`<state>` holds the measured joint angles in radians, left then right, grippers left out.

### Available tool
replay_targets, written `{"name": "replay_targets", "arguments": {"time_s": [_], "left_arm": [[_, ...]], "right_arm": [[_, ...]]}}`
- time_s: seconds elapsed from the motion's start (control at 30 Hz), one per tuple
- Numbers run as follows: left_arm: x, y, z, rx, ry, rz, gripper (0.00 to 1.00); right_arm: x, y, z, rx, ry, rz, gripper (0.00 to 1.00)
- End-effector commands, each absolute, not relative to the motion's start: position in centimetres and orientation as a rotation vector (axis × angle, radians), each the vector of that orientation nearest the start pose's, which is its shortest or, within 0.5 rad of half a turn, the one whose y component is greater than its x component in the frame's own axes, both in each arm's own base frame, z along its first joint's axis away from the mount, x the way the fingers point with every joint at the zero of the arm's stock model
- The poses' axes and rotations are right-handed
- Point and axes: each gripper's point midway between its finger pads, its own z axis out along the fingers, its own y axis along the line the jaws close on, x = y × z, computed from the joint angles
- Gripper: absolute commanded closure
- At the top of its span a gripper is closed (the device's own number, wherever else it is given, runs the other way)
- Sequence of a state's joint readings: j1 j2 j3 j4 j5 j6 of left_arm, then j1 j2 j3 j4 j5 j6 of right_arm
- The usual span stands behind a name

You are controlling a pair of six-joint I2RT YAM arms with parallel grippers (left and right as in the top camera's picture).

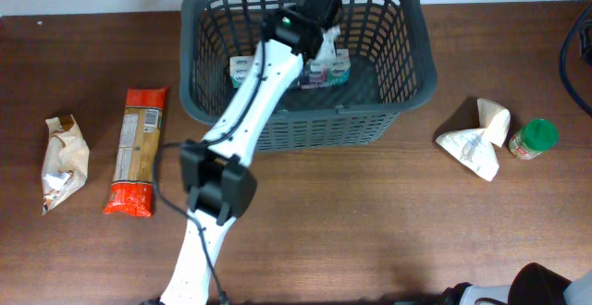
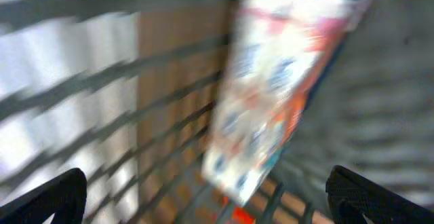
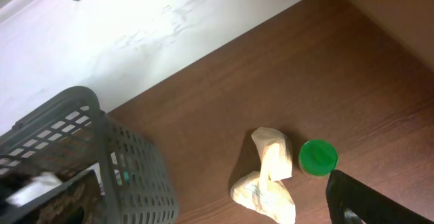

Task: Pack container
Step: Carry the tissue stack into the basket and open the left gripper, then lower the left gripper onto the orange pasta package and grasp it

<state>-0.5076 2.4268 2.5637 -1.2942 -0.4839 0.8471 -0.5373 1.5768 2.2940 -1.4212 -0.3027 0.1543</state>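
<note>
The orange-red packet is on the table, still unpacked, so I will lift my left gripper out of the basket (image 1: pixel 407 74), lower it over the orange-red packet's middle (image 1: pixel 138 152) and close it.
The container, a large dark grey slotted basket (image 1: pixel 407 74), stands at the back middle of the table. My left gripper (image 1: pixel 322 9) reaches down inside it near the far wall. In the blurred left wrist view my left gripper (image 2: pixel 207 180) is open, its fingers wide apart, with a white, red and blue packet (image 2: pixel 271 95) lying between them against the lattice wall (image 2: pixel 102 68), untouched. A pale boxed pack (image 1: pixel 324 69) lies on the basket floor. My right gripper (image 3: pixel 207 183) is open and empty, high above the table to the right of the basket (image 3: pixel 129 170).
An orange-red packet (image 1: pixel 137 152) and a crumpled brown bag (image 1: pixel 63 162) lie at the left. A crumpled white bag (image 1: pixel 476 139) (image 3: pixel 268 176) and a green-lidded jar (image 1: pixel 534 139) (image 3: pixel 317 156) lie at the right. A white wall (image 3: pixel 135 34) borders the table's back.
</note>
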Motion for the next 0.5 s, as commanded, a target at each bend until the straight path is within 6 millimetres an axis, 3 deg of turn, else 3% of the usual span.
{"name": "replay_targets", "arguments": {"time_s": [0.0, 0.1, 0.13, 0.17, 0.27, 0.33, 0.4, 0.43, 0.47], "left_arm": [[48.7, -16.1, 31.7, 1.035, 2.179, 0.676, 0.01], [44.8, -14.5, 36.6, 0.912, 2.176, 0.517, 0.01], [42.2, -13.6, 38.9, 0.91, 2.159, 0.397, 0.01], [41.1, -12.7, 40.1, 0.891, 2.148, 0.362, 0.01], [39.4, -7.3, 42.9, 0.609, 2.185, 0.327, 0.01], [38.5, -2.4, 43.1, 0.35, 2.258, 0.327, 0.01], [37.4, 2.3, 42.0, 0.136, 2.348, 0.349, 0.01], [36.7, 4.6, 40.9, 0.033, 2.407, 0.366, 0.01], [35.6, 8.3, 38.8, -0.15, 2.5, 0.385, 0.0]], "right_arm": [[32.5, -13.8, 43.0, 0.621, 2.152, 0.124, 0.01], [32.5, -13.8, 43.0, 0.622, 2.152, 0.124, 0.01], [32.5, -13.8, 43.0, 0.622, 2.152, 0.124, 0.01], [32.5, -13.8, 43.0, 0.622, 2.152, 0.124, 0.01], [32.5, -13.8, 43.0, 0.622, 2.152, 0.124, 0.01], [32.5, -13.8, 43.0, 0.622, 2.152, 0.124, 0.01], [32.5, -13.8, 43.0, 0.621, 2.152, 0.124, 0.01], [32.5, -13.8, 43.0, 0.622, 2.152, 0.124, 0.01], [32.5, -13.8, 43.0, 0.622, 2.152, 0.124, 0.01]]}}
